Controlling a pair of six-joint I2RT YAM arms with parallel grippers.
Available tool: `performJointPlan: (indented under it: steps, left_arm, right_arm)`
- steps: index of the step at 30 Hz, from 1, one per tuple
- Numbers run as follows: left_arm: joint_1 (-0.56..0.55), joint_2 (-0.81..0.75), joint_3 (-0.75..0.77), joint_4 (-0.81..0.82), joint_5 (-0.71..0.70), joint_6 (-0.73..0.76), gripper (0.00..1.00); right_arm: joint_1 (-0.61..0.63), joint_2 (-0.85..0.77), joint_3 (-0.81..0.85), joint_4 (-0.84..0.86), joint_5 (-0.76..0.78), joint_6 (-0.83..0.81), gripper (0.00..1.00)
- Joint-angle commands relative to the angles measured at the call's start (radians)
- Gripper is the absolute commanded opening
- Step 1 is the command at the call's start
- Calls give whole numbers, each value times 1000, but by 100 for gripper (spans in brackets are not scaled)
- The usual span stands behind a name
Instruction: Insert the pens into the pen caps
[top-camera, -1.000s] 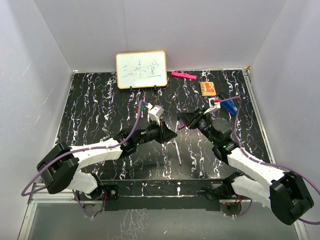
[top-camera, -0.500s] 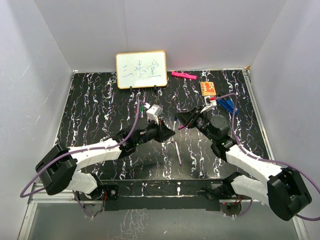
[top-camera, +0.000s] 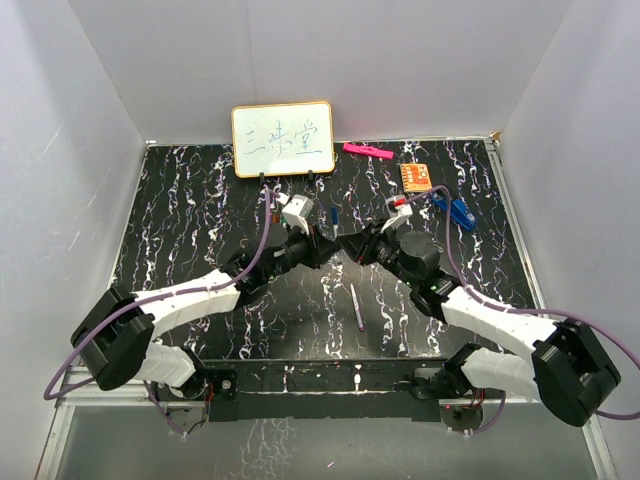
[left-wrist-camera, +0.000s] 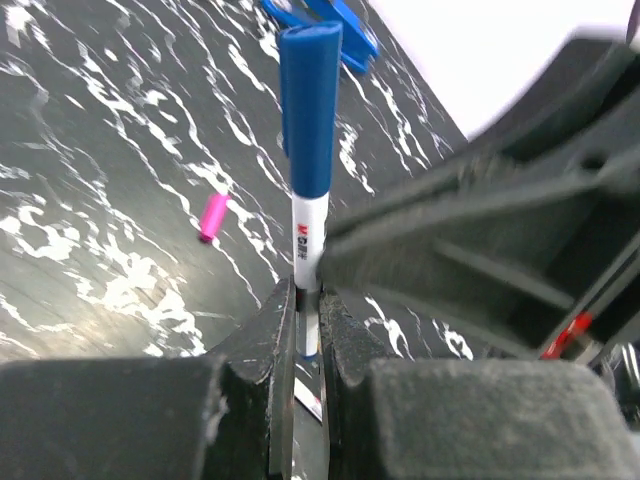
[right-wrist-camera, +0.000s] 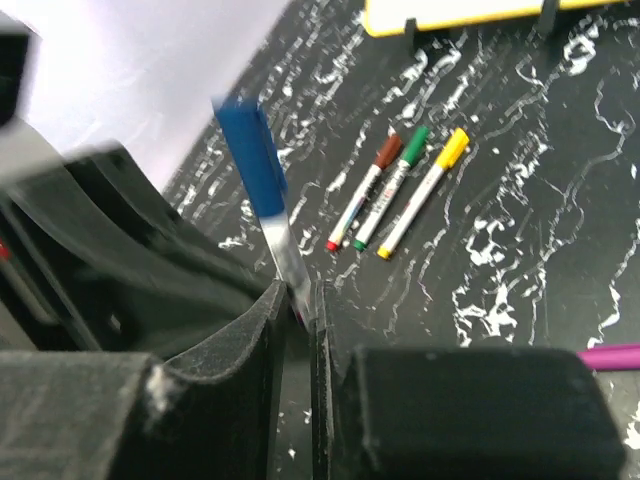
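The bare tabletop beside the yellow pen lies below my left gripper. Next I need to tip that gripper and lower it to let go of the blue-capped pen there.
A white pen with a blue cap (top-camera: 335, 214) stands upright where my two grippers meet, at the middle of the table. My left gripper (top-camera: 325, 246) is shut on its lower body in the left wrist view (left-wrist-camera: 308, 312), with the blue cap (left-wrist-camera: 310, 100) on top. My right gripper (top-camera: 348, 246) is shut on the same pen (right-wrist-camera: 268, 205) in the right wrist view (right-wrist-camera: 300, 295). Three capped pens, red (right-wrist-camera: 365, 198), green (right-wrist-camera: 392, 183) and yellow (right-wrist-camera: 425, 190), lie side by side. An uncapped purple pen (top-camera: 356, 306) lies nearer the arms. A purple cap (left-wrist-camera: 213, 217) lies loose.
A small whiteboard (top-camera: 283, 139) stands at the back. A thick pink marker (top-camera: 367, 151), an orange board (top-camera: 416, 177) and a blue clip (top-camera: 456, 210) lie at the back right. White walls enclose the black marbled table (top-camera: 180, 220).
The left gripper has moved toward the back and closer to the right one, and both now meet on the blue pen. The right gripper has swung left, away from the blue clip.
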Motion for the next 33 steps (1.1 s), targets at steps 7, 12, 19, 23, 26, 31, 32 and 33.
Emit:
performJointPlan:
  steps: [7, 12, 19, 23, 26, 31, 32, 33]
  left_arm:
    - [64, -80, 130, 192, -77, 49, 0]
    - [64, -103, 114, 118, -116, 71, 0]
    - [64, -129, 109, -7, -185, 119, 0]
    - [65, -73, 205, -221, -265, 159, 0]
    - [67, 37, 325, -437, -319, 186, 0]
    - [73, 236, 475, -660, -363, 194, 0]
    - [75, 266, 493, -683, -373, 190, 0]
    - [77, 294, 509, -698, -380, 187, 0]
  right_arm:
    - [99, 76, -45, -173, 8, 2, 0]
    - [101, 37, -32, -197, 56, 1, 0]
    - [100, 1, 35, -318, 167, -18, 0]
    - [100, -9, 101, -467, 323, -5, 15]
    - [99, 4, 169, -591, 444, 19, 44]
    - [97, 55, 284, -797, 598, 89, 78]
    - [97, 59, 297, -818, 609, 99, 79]
    - [97, 60, 307, -833, 620, 107, 84]
